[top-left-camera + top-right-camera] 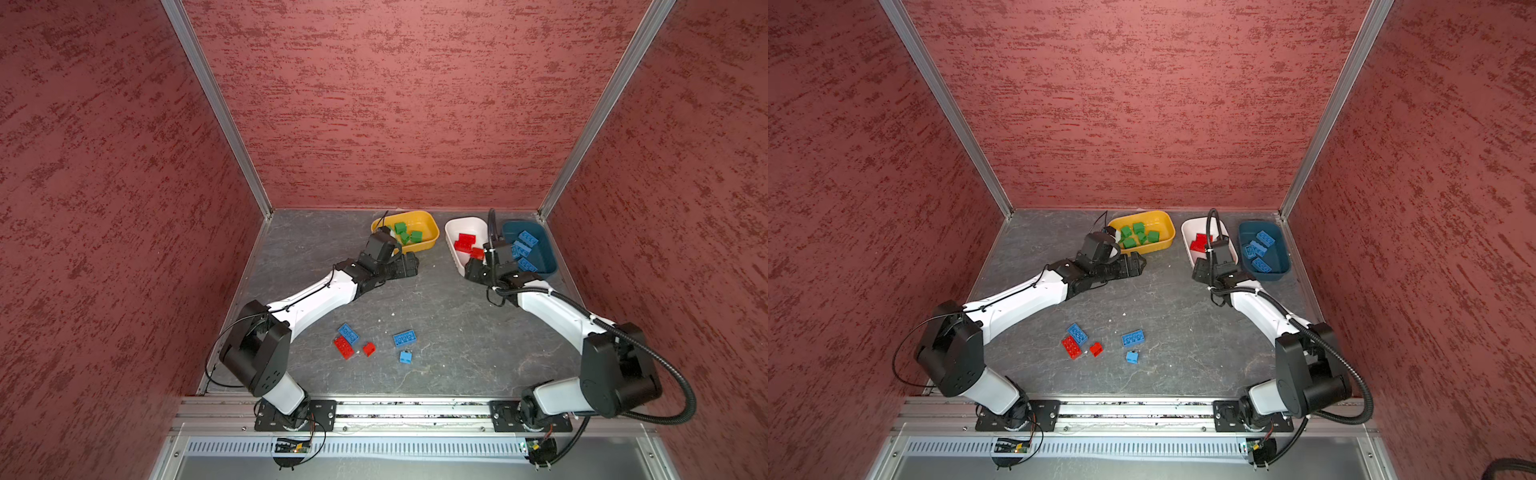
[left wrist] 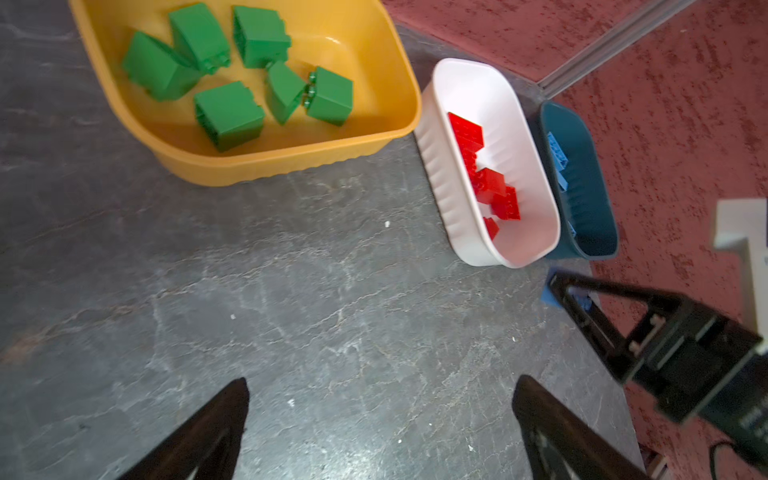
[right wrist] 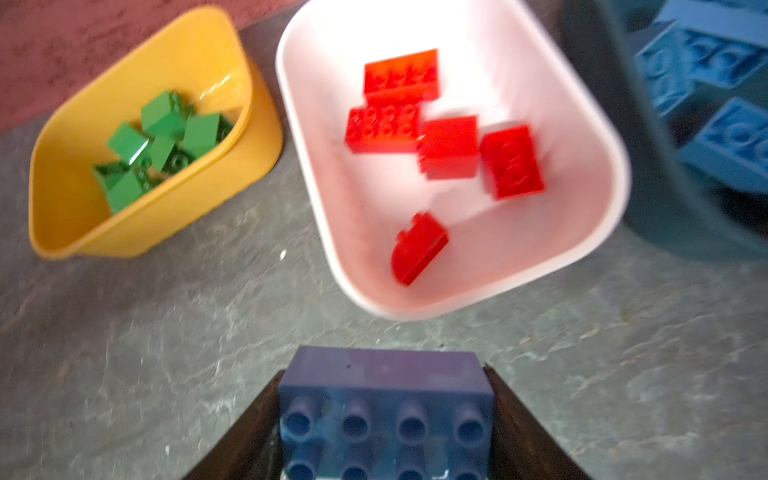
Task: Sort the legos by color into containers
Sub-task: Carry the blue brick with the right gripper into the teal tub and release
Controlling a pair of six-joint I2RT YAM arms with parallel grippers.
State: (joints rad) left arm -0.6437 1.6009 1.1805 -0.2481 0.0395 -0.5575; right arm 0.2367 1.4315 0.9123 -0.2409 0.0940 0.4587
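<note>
The right gripper swings outward and past the white tub (image 3: 582, 124) next, over the inside of the teal tub (image 3: 732, 92), and releases the blue oblong lego where blue legos lie.
My right gripper (image 3: 384, 374) is shut on a blue oblong lego (image 3: 386, 399), studs toward the camera, just in front of the white tub (image 3: 582, 124), which holds several red legos (image 3: 446, 147). Beside it, the teal tub (image 1: 548, 257) holds several blue legos (image 1: 528, 239). My left gripper (image 2: 380, 384) hangs open and empty over bare table in front of the yellow tub (image 2: 374, 62), where several green legos (image 2: 228, 114) lie. In both top views, loose legos lie near the table's front: blue (image 1: 348, 333), red (image 1: 344, 347), small red (image 1: 369, 349), blue (image 1: 404, 338) and small blue (image 1: 406, 357).
Red textured walls close in the table on three sides, and the three tubs stand along the back wall. An aluminium rail (image 1: 415, 409) with both arm bases runs along the front edge. Small white crumbs dot the grey tabletop (image 1: 436, 307).
</note>
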